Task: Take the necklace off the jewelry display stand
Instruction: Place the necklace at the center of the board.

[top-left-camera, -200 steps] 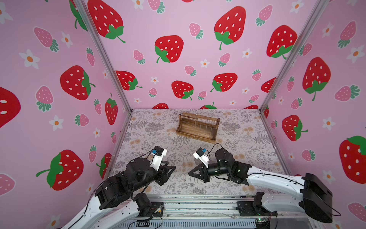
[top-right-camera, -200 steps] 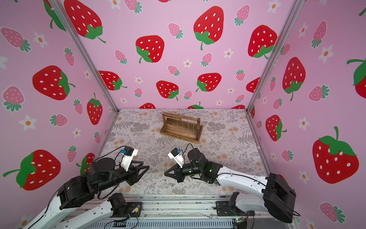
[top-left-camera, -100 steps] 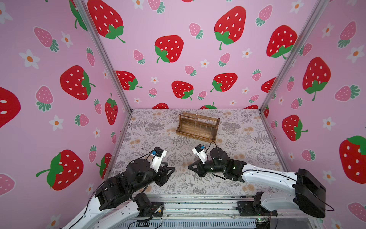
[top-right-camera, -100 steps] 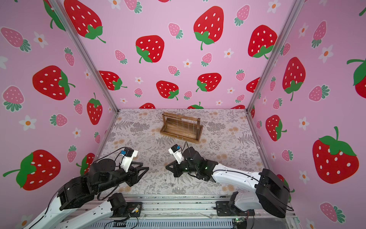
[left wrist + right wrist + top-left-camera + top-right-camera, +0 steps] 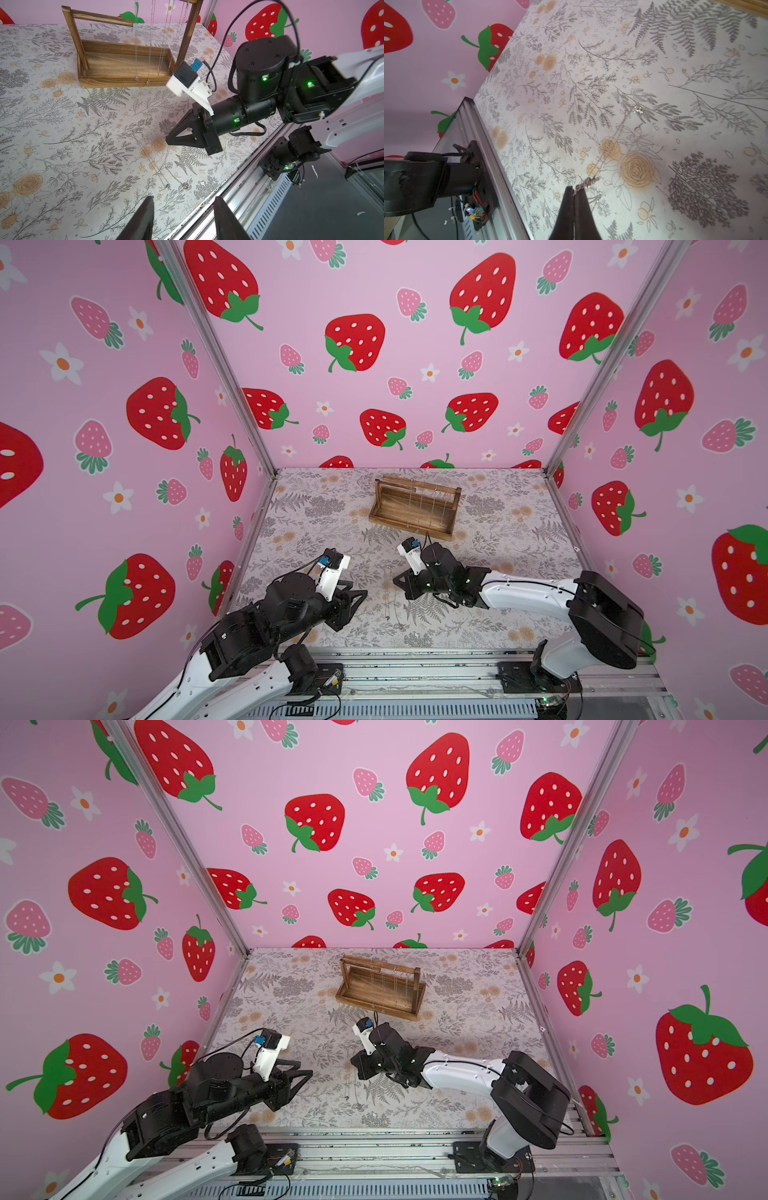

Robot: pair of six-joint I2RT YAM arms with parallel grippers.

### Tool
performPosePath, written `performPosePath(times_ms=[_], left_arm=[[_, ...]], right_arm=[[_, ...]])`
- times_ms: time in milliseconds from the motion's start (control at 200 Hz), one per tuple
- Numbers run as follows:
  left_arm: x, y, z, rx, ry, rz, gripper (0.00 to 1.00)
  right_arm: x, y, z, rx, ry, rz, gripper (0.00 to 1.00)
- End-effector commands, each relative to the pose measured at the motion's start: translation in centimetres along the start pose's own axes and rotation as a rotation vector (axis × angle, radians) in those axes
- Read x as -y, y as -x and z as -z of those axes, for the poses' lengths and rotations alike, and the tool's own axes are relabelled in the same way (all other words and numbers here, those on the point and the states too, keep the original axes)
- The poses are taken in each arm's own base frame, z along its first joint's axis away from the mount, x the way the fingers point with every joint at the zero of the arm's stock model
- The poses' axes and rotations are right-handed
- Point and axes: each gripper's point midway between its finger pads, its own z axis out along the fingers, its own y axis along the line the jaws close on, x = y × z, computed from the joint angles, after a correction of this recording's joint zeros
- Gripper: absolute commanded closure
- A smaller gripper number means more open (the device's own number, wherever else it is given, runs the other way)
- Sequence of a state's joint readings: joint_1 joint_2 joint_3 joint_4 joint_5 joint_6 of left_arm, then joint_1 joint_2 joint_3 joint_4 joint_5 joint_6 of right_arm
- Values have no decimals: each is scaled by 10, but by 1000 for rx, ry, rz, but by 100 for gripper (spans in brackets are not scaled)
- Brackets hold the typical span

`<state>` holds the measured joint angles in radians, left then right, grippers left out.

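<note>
The right gripper moves outward and down next to release the silver necklace (image 5: 588,181), since the mat (image 5: 668,116) beside the other chain's far end lies outward and below it.
The jewelry display stand (image 5: 407,526) (image 5: 374,1006) is a brown wooden frame standing at the back middle of the mat. In the left wrist view several thin chains (image 5: 150,41) hang from the top bars of the stand (image 5: 116,80). My right gripper (image 5: 397,580) (image 5: 353,1061) (image 5: 167,138) (image 5: 574,188) is low over the mat in front of the stand, shut on a silver necklace (image 5: 588,181). The rest of that chain trails away across the mat (image 5: 145,149). My left gripper (image 5: 353,608) (image 5: 297,1085) (image 5: 184,197) is open and holds nothing, near the front left.
Two small pendants (image 5: 167,187) (image 5: 185,185) lie on the floral mat just ahead of my left fingers. The metal front rail (image 5: 415,655) runs along the mat's near edge. Pink strawberry walls close off three sides.
My right gripper has moved lower and away from the front edge, toward the stand, and stays shut. The left arm has barely moved.
</note>
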<state>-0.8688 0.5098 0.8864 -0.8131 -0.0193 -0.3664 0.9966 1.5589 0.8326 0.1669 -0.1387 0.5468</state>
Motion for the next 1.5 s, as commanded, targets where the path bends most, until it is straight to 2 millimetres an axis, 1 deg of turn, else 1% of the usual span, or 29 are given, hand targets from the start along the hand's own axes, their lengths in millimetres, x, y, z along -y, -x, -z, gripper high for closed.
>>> performPosePath(times_ms=[0, 325, 655, 885, 1096, 1496], left_arm=[[-2, -3, 0, -6, 10, -5, 52], [1, -7, -7, -32, -8, -7, 52], [2, -7, -9, -38, -13, -7, 51], [4, -7, -11, -41, -19, -10, 51], [5, -9, -15, -57, -27, -15, 51], [7, -9, -15, -59, -37, -17, 50]], right_arm=[[16, 11, -4, 21, -86, -30, 100], [48, 12, -28, -12, -198, -49, 100], [70, 14, -51, -45, -219, -88, 100], [76, 20, -63, -57, -222, -94, 100], [80, 21, -73, -72, -227, -100, 100], [86, 20, -79, -85, -231, -114, 100]])
